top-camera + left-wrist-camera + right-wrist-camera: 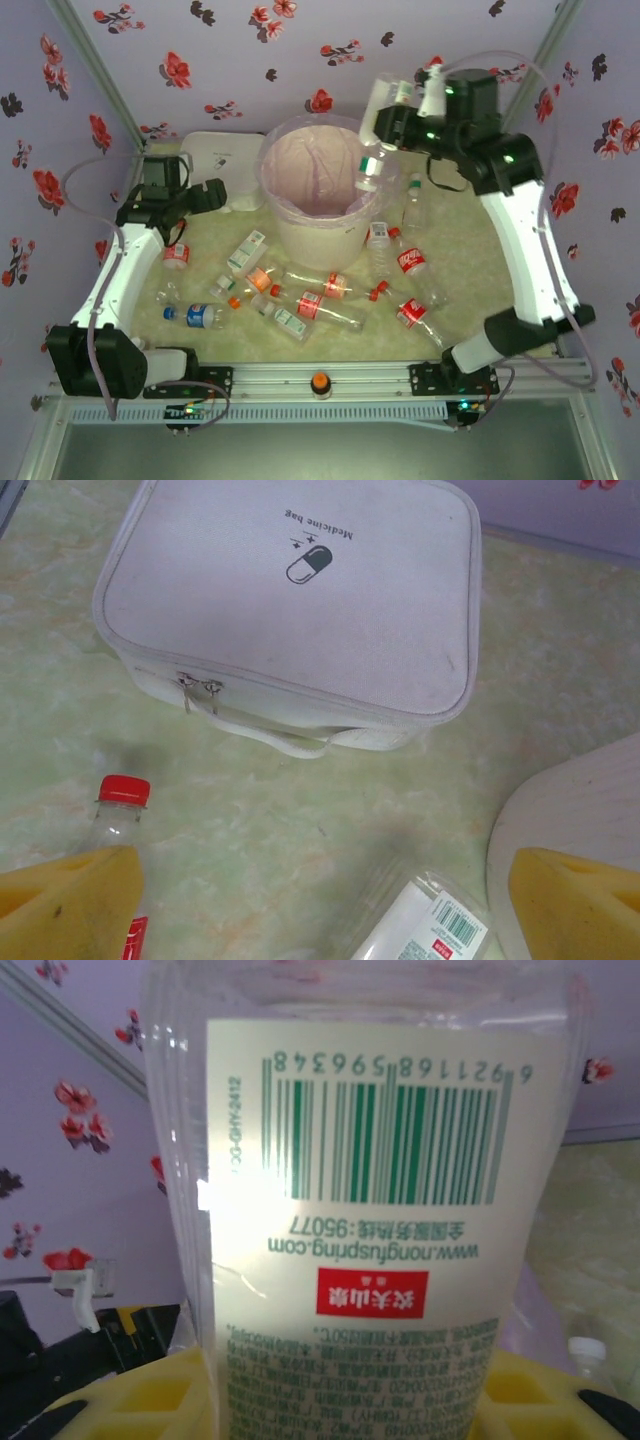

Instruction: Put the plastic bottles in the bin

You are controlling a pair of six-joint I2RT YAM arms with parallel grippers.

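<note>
The clear plastic bottle still hangs over the bin's rim. My right gripper should carry it over the bin's opening (316, 172) next, lower it inside and release it.
My right gripper (384, 122) is shut on a clear plastic bottle with a white and green label (370, 166), which hangs cap-down over the right rim of the bin (312, 232), a white bucket lined with a pink bag. In the right wrist view this bottle (370, 1210) stands between the yellow pads (150, 1400). Several more plastic bottles lie on the table in front of the bin, among them a red-label one (411, 263) and a blue-label one (204, 316). My left gripper (207, 193) hangs open left of the bin, over a red-capped bottle (122, 798) and a white-label bottle (425, 925).
A white zipped medicine bag (290, 600) lies behind the left gripper, against the back wall (222, 160). The bin's wall (575, 815) is close on the left gripper's right. Floral walls enclose the table on three sides.
</note>
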